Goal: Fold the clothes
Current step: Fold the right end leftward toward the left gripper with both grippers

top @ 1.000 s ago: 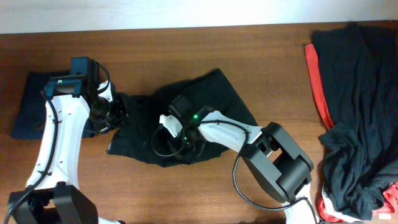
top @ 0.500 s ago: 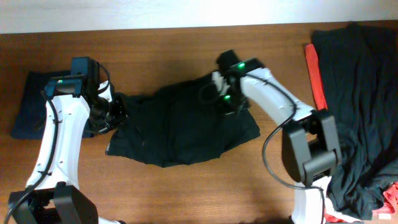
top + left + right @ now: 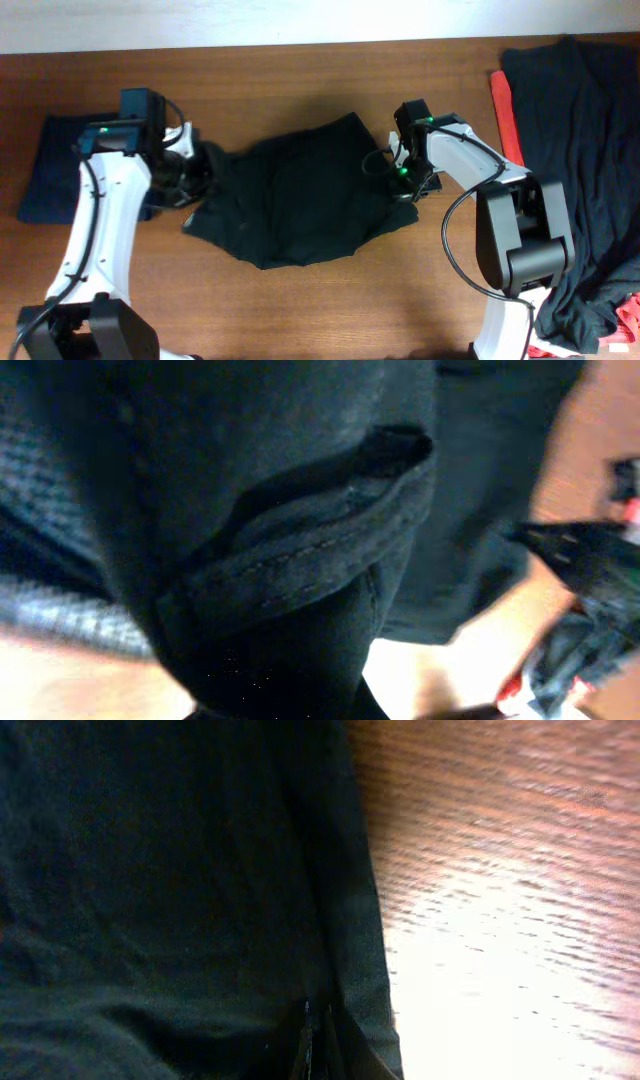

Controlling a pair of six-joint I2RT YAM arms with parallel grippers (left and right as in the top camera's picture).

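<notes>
I need to move my left gripper toward my right gripper next, since the cloth of the black shorts lies spread between both.
The black shorts (image 3: pixel 300 200) lie spread on the middle of the wooden table. My left gripper (image 3: pixel 198 172) is at their left edge, shut on the fabric. In the left wrist view a stitched hem fold (image 3: pixel 300 550) fills the frame and hides the jaws. My right gripper (image 3: pixel 402 178) is at the shorts' right edge. In the right wrist view its fingertips (image 3: pixel 318 1038) are together in the black cloth, next to the hem (image 3: pixel 355 920).
A folded navy-blue garment (image 3: pixel 45 165) lies at the far left, under my left arm. A pile of black clothes (image 3: pixel 575 150) with a red garment (image 3: pixel 505 130) covers the right end. Bare wooden table (image 3: pixel 300 90) shows behind and in front of the shorts.
My right gripper moved from the shorts' lower middle up to their top right, then to the right edge. The shorts shifted and spread to the right. My left gripper moved slightly right.
</notes>
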